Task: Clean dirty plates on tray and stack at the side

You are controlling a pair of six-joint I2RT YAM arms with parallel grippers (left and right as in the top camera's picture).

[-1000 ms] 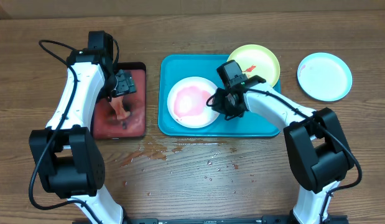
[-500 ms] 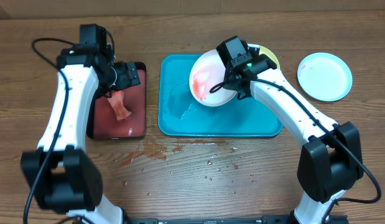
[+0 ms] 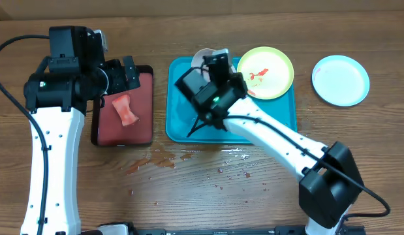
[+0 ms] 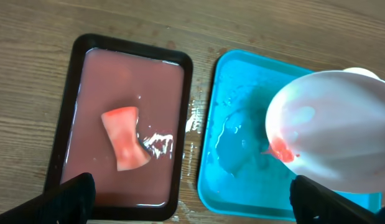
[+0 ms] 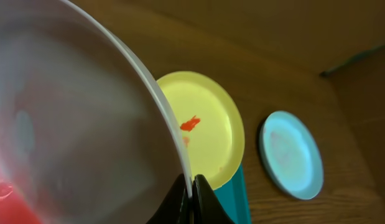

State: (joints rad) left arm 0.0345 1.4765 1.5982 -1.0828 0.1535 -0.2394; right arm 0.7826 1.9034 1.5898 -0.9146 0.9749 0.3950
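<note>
My right gripper goes down next, tilts the white plate flat and releases its rim, since the teal tray's open bottom lies below, clear of the yellow-green plate (image 3: 265, 72).
My right gripper (image 5: 192, 186) is shut on the rim of the white plate (image 5: 68, 124), which it holds tilted steeply above the teal tray (image 3: 280, 124). Red sauce runs at the plate's low edge (image 4: 280, 151). The yellow-green plate (image 3: 265, 72), smeared red, rests on the tray's far right corner. On the table to the right lies the light blue plate (image 3: 341, 79). My left gripper (image 4: 192, 183) hangs open above the red tray, with nothing between its fingers.
A black-rimmed red tray (image 3: 144, 134) of reddish water stands left of the teal tray, with a pink sponge (image 3: 124, 109) lying in it. Reddish drops and a wet patch (image 3: 156, 160) mark the table in front of both trays. Water pools on the teal tray (image 4: 236, 143).
The right gripper lifted the white plate off the teal tray and tipped it up toward the tray's far left. The left arm rose away from the sponge, which stayed in the red tray.
</note>
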